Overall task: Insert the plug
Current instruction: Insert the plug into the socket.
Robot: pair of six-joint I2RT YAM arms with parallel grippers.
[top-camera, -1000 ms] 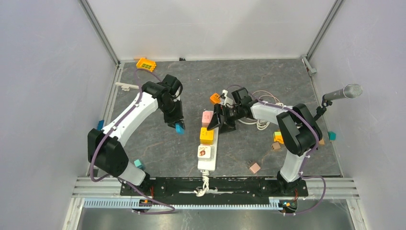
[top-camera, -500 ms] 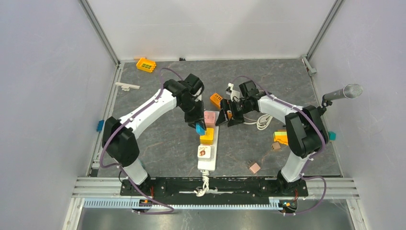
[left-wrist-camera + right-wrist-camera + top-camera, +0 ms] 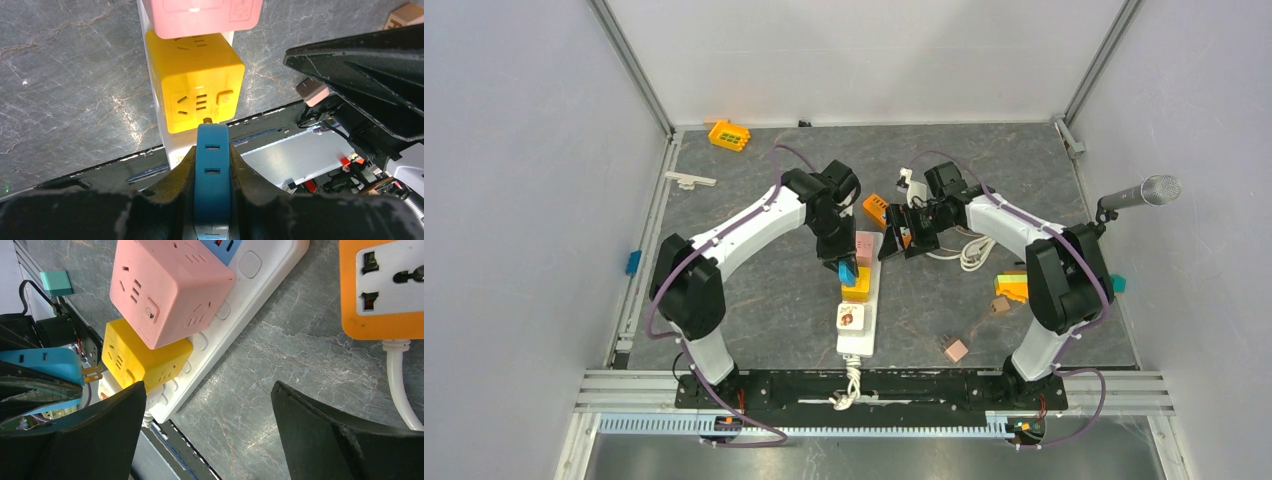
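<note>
My left gripper will next turn square to the yellow cube and lower its blue plug into the yellow cube's middle top slots, then let go of it, since the slots are below the gripper.
My left gripper (image 3: 845, 266) is shut on a blue plug (image 3: 212, 170) and holds it just above the yellow cube adapter (image 3: 197, 85), its brass prongs (image 3: 92, 373) a short way from the cube's top sockets. The cube sits on the white power strip (image 3: 858, 322) beside a pink cube adapter (image 3: 167, 287). The blue plug also shows in the top view (image 3: 847, 271) and the right wrist view (image 3: 47, 365). My right gripper (image 3: 896, 241) is open and empty, just right of the strip's far end, one finger (image 3: 95, 435) over the strip's edge.
An orange socket adapter (image 3: 382, 287) with a white cable lies right of the strip. A second orange block (image 3: 728, 134) sits at the back left. Small tan, orange and teal plugs lie at the right (image 3: 956, 349). A microphone (image 3: 1142, 193) stands at the right wall.
My left arm has swung right from the open floor and carried the blue plug over the yellow cube. My right gripper has pulled back slightly to the right of the strip, still open.
</note>
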